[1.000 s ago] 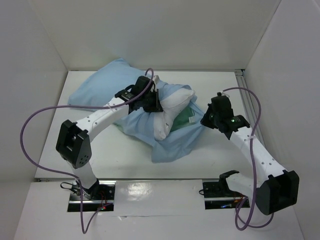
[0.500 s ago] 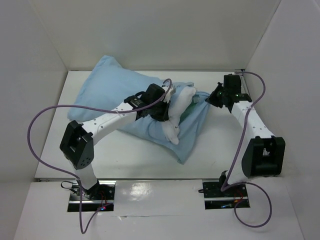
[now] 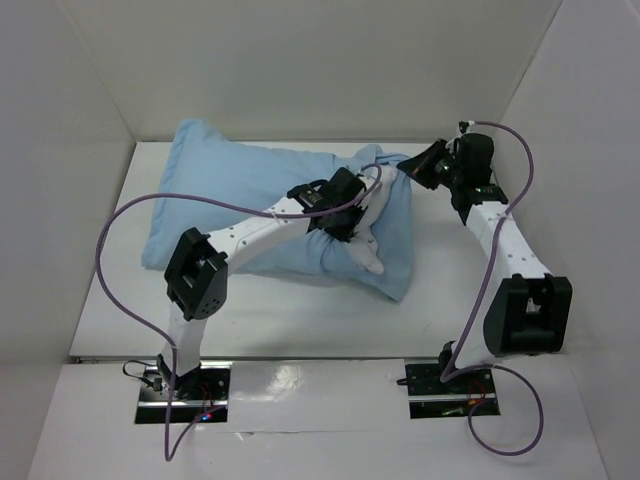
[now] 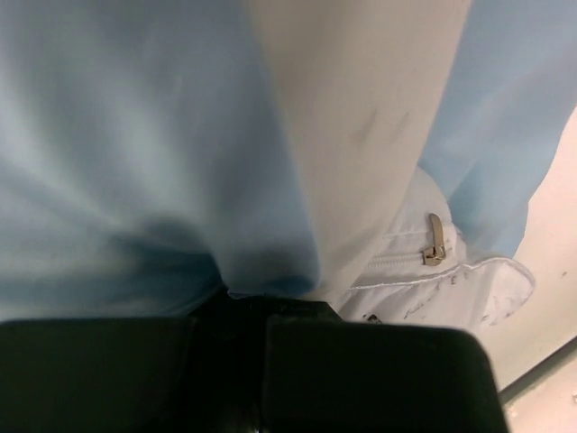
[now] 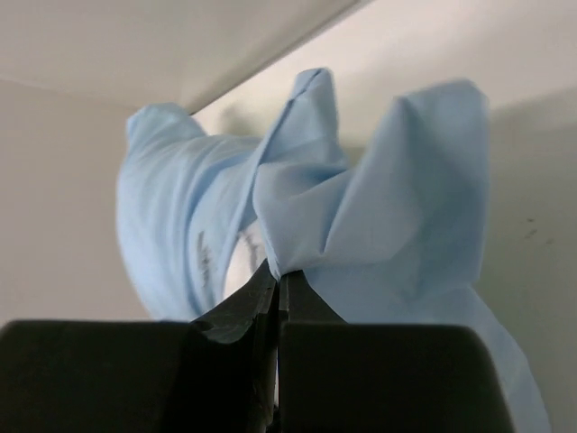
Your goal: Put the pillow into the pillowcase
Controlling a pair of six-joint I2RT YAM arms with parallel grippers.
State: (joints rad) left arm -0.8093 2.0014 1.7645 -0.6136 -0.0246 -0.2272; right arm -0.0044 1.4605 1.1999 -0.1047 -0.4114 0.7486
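Next, my left gripper eases slightly outward toward the pillowcase's back edge [image 3: 308, 156], which lies outward, and releases the pinched cloth beside the white pillow.
The light blue pillowcase [image 3: 250, 200] lies plump across the back of the table, most of the pillow inside it. A white corner of the pillow [image 3: 370, 258] sticks out at its right end. My left gripper [image 3: 358, 212] is shut there, pinching the blue cloth [image 4: 361, 108] where it meets the white pillow [image 4: 108, 135]; a small metal zipper pull [image 4: 435, 242] shows beside it. My right gripper [image 3: 418, 170] is shut on a bunched fold of the pillowcase edge [image 5: 397, 198] at the back right, holding it up off the table.
White walls close in the table [image 3: 280, 310] at the back and on both sides; the right gripper is close to the back right corner. A purple cable [image 3: 120, 260] loops out from the left arm, another [image 3: 525, 170] from the right arm.
The left gripper has moved right and down, the right one back and up. The right has drawn the pillowcase edge towards the back right corner. The blue cloth now covers far more of the pillow, and the green face no longer shows.
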